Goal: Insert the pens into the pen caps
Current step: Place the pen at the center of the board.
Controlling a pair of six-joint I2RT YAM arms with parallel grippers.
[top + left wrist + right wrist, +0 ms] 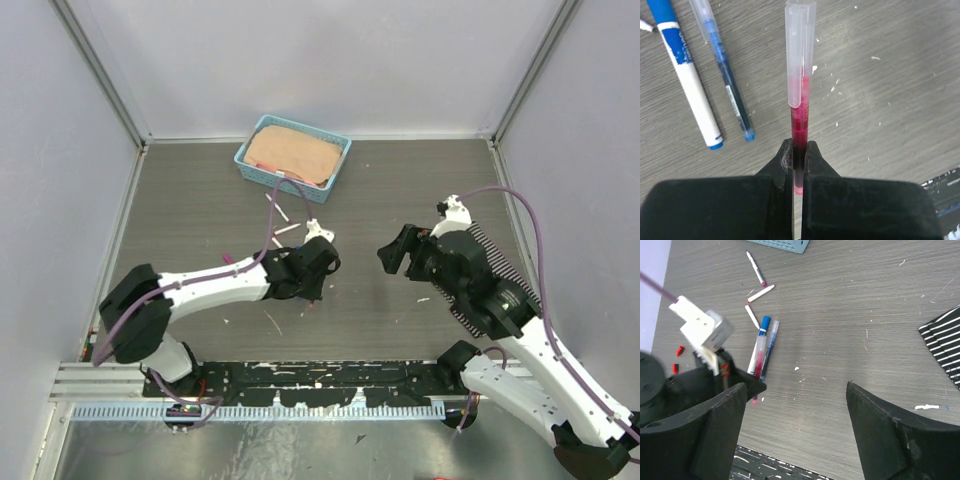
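The pink pen (800, 107) already has its clear cap on, so it goes down slightly outward beside the thin blue pen (729, 85) next with my left gripper.
My left gripper (799, 146) is shut on the lower barrel of a pink pen (800, 107), held low over the table. A clear pen cap (799, 45) covers the pen's far end. To its left on the table lie a blue-and-white marker (687, 80) and a thin blue pen (729, 85) with a clear cap. My right gripper (797, 390) stands wide open to the right of them, with nothing between its fingers. Further pens lie beyond: one with a maroon tip (755, 269) and two short white ones (761, 293), (752, 316). Small red caps (680, 350) lie at the far left.
A teal basket (249, 138) with a tan pad inside stands at the back of the table. A black-and-white striped mat (945, 340) lies to the right, partly under the right arm. Small white flecks dot the grey wood-grain surface. A black rail (300, 380) runs along the near edge.
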